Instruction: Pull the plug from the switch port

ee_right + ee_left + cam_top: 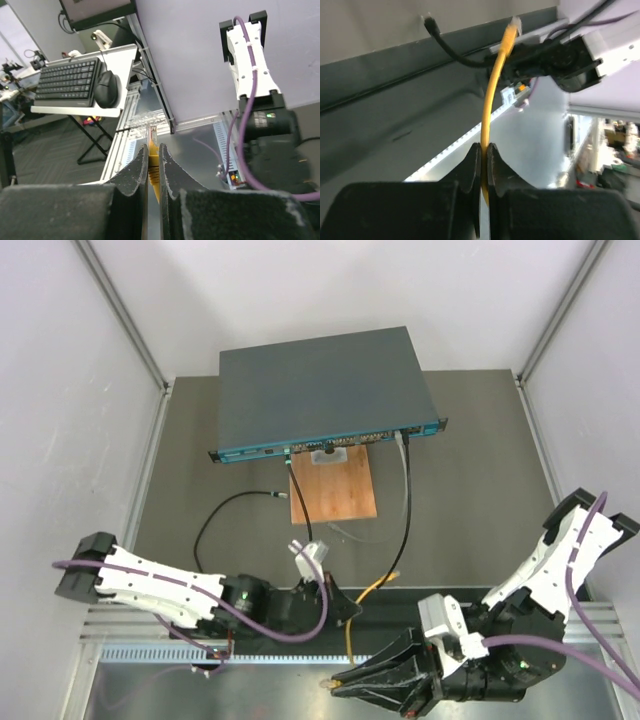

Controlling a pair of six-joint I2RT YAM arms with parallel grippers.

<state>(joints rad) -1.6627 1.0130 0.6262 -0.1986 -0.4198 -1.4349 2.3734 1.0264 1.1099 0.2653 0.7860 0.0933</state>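
Next, my left gripper goes outward, toward the right in the top view, over the open grey table well short of the switch's teal strip (431, 429). It then opens, since my right gripper holds the yellow cable.
The switch (322, 388) is a flat dark grey box at the table's far middle, its teal front strip (250, 452) facing me. A black cable (408, 510) is plugged into the strip's right end (403, 438) and runs toward the near edge. My left gripper (352, 613) (483, 147) is shut on a loose yellow cable (492, 95), whose free plug (512, 24) points away. My right gripper (338, 683) (154, 146) is shut on the yellow cable's other plug (152, 136). Both grippers are at the near edge, far from the switch.
A brown wooden board (333, 490) lies in front of the switch. A second black cable (215, 515) lies loose at the left, its free plug (275, 495) near the board. White walls enclose the table. A metal rail (150, 625) runs along the near edge.
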